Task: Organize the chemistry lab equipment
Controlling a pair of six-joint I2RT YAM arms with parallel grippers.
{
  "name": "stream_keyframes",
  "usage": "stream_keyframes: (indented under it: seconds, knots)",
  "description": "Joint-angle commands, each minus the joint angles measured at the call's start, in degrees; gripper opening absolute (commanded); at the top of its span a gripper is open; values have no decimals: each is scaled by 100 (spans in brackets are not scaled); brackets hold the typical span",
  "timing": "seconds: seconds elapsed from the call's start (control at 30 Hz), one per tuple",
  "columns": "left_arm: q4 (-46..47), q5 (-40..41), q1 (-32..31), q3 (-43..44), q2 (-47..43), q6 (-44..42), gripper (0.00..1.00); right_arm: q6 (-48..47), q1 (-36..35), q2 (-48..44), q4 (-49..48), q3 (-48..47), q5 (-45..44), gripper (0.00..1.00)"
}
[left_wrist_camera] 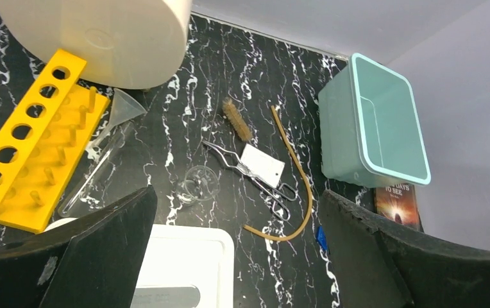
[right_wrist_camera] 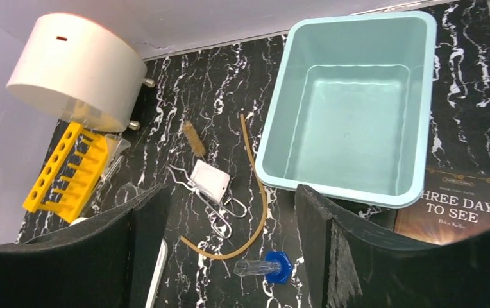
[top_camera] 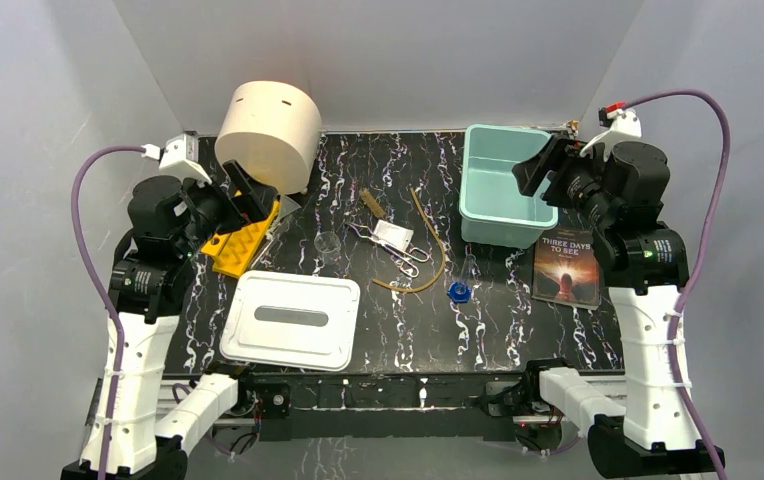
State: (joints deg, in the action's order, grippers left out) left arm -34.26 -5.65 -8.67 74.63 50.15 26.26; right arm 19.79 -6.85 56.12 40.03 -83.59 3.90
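The beaker stands below my right gripper, to its left in the top view. My right gripper should swing over and down onto the beaker's rim by the tongs next.
The lab items lie loose on the black marbled table. A yellow holed rack (top_camera: pixel 243 245) sits at the left beside a clear funnel (left_wrist_camera: pixel 124 109). In the middle are a clear beaker (top_camera: pixel 328 243), a brush (top_camera: pixel 372 204), metal tongs (top_camera: pixel 405 260) lying on a white packet (top_camera: pixel 393 235), a curved tan rubber tube (top_camera: pixel 436 255) and a clear measuring cylinder standing (right_wrist_camera: pixel 265 266) on its blue base. My left gripper (top_camera: pixel 248 205) hangs open over the rack, holding nothing. My right gripper (top_camera: pixel 538 170) hangs open and unladen above the teal bin (top_camera: pixel 503 185).
A big cream cylinder (top_camera: pixel 263 130) stands at the back left, touching the rack's far end. A white rectangular lid (top_camera: pixel 291 320) lies at the near left. A dark-covered book (top_camera: pixel 567 267) lies just in front of the bin. Grey walls close in the table.
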Motion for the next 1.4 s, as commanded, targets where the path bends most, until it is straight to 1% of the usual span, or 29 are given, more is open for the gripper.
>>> stream_keyframes:
  seconds: [0.0, 0.17, 0.23, 0.3, 0.4, 0.5, 0.57, 0.63, 0.8, 0.9, 1.03, 1.1, 1.17, 1.37]
  knots:
    - [99, -490, 55, -92, -105, 19, 98, 128, 52, -86, -472, 187, 595, 80]
    - [202, -898, 66, -188, 198, 617, 98, 335, 56, 87, -932, 589, 1775, 83]
    - [321, -1016, 68, -377, 273, 891, 98, 328, 48, 186, -1031, 705, 2118, 83]
    - [488, -1219, 70, -652, 288, 1097, 98, 297, 22, 273, -1138, 804, 2368, 85]
    - [873, -1506, 77, -1275, 184, 1481, 98, 214, -172, 435, -1152, 859, 2422, 90]
    - [1089, -1673, 74, -1788, 56, 1762, 98, 128, -651, 639, -1072, 830, 2002, 92]
    - [1087, -1671, 76, -1972, -51, 1814, 98, 46, -1194, 776, -1124, 789, 1677, 93]
    - [907, -1514, 76, -2016, -147, 1789, 98, 14, -1756, 1071, -1092, 594, 1330, 91]
    - [412, -674, 82, -1876, -376, 1634, 98, -68, -2730, 1913, -1039, 108, 514, 85]
    - [244, -119, 80, -1714, -568, 1617, 98, -146, -3193, 2420, -995, -184, 17, 86]
    - [388, 377, 77, -1768, -848, 1546, 98, -94, -3811, 3172, -883, -617, -476, 88]
    - [470, 469, 81, -1781, -874, 1497, 98, -46, -4079, 3574, -916, -779, -667, 88]
    - [475, 486, 84, -1766, -845, 1508, 98, 206, -4171, 3994, -911, -951, -721, 88]
    - [587, 271, 82, -1993, -781, 1814, 98, 347, -4335, 5252, -1042, -1746, -707, 74]
